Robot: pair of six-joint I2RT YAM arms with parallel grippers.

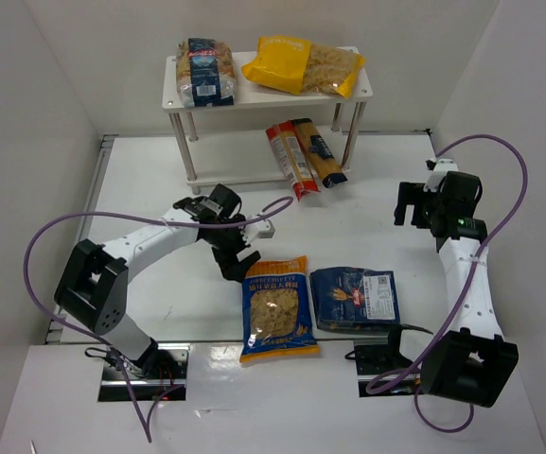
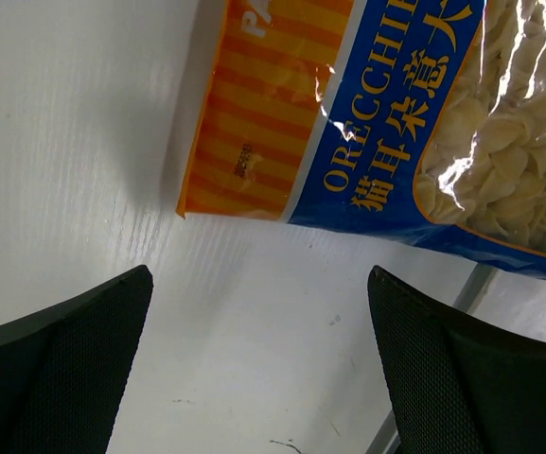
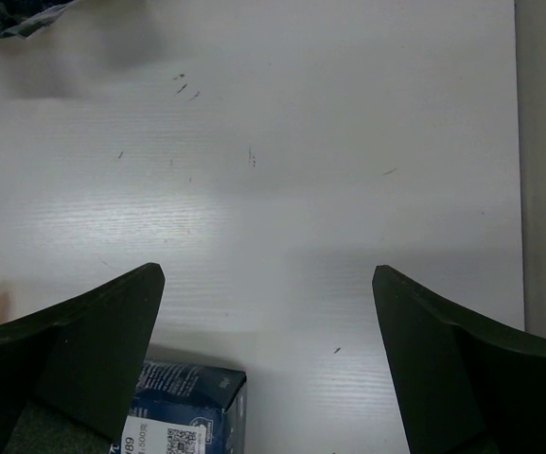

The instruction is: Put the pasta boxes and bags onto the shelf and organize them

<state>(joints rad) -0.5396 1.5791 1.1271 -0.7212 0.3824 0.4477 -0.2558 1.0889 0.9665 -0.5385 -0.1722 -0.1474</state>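
Note:
The bag's orange corner lies below my left gripper and to its right in the top view, so next I move down and across to close on it.
The blue-and-orange bag (image 1: 275, 307) lies flat on the table, and the flat dark blue pack (image 1: 355, 298) lies to its right. My left gripper (image 1: 237, 262) is open just beyond the bag's top-left corner, above the table; in the left wrist view (image 2: 258, 322) the bag (image 2: 396, 123) lies ahead of the open jaws. My right gripper (image 1: 411, 216) is open and empty at the right; its wrist view (image 3: 268, 322) shows a corner of the dark blue pack (image 3: 187, 416). On the shelf (image 1: 268, 95), the top tier holds the blue-labelled clear bag (image 1: 206, 71) and the yellow bag (image 1: 306, 64). The red packet (image 1: 287, 161) and the orange packet (image 1: 322, 156) lie on the lower tier.
White walls close in the table at the left, back and right. Purple cables (image 1: 41, 241) loop from both arms. A small white block (image 1: 267, 228) sits by the left wrist. Metal base plates (image 1: 377, 359) are at the near edge.

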